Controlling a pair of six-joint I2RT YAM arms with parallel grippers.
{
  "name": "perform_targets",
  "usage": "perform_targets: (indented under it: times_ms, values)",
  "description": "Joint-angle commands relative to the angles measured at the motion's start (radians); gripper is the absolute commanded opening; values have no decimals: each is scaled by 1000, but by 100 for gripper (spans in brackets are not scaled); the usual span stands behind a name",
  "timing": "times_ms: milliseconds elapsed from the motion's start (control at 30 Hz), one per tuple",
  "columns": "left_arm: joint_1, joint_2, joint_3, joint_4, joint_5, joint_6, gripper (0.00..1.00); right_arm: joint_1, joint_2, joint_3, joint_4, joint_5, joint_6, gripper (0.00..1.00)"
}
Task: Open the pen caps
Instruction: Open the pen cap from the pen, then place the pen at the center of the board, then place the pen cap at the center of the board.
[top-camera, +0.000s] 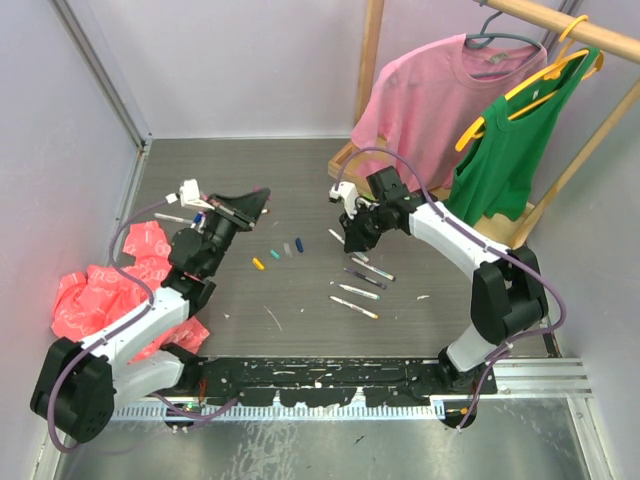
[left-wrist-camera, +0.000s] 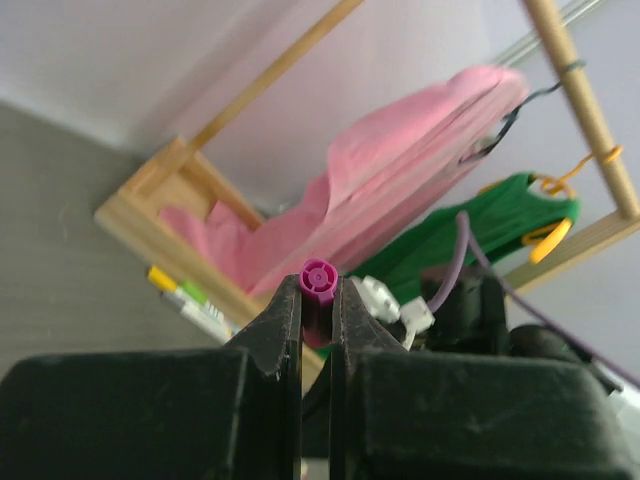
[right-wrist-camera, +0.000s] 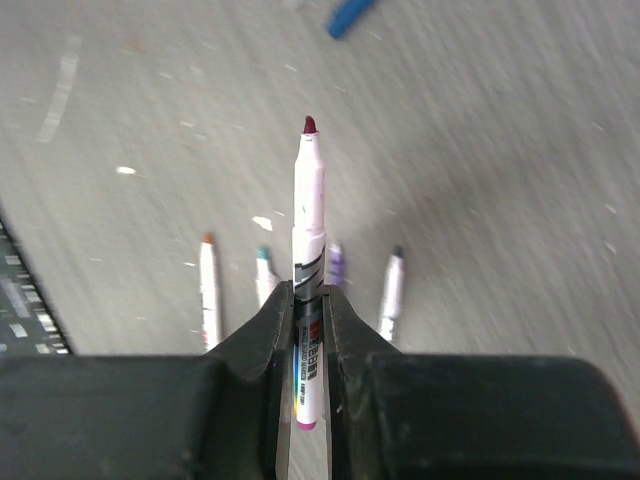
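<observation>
The left gripper tilts downward next, then comes down beside the blue cap.
My left gripper is shut on a small magenta pen cap, whose round end pokes out past the fingertips, held above the table. My right gripper is shut on a white-barrelled pen; its dark red tip is bare and points away from the camera. Several uncapped pens lie on the table below the right gripper; the right wrist view shows their orange, teal and purple tips. Loose caps lie in a row: yellow, green, grey, blue.
A wooden clothes rack at the back right holds a pink shirt and a green top. Crumpled red-pink plastic lies at the left. More pens lie by the rack's base. A black rail runs along the near edge.
</observation>
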Motion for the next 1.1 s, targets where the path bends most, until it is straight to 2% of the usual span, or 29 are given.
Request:
perform_targets:
  times_ms: [0,100,200,367,500,800,1067]
  values:
    - [6,1,-33,-105,129,-33,0,-9,-41,-20,5,308,-80,3]
    - [-1,32,-34,-154,169,-39,0,-27,-37,-44,5,365,-104,4]
    - [-44,68,-20,-230,142,-29,0,-58,-22,-66,5,385,-127,4]
    - [-178,118,31,-408,-70,6,0,-101,20,-76,11,412,-164,5]
    - [-204,201,92,-511,-148,-52,0,-112,33,-96,38,403,-178,6]
    - [-210,496,337,-715,-149,-108,0,-128,99,-96,48,373,-187,8]
    - [-211,705,502,-756,-125,-120,0,-155,165,-79,33,349,-192,9]
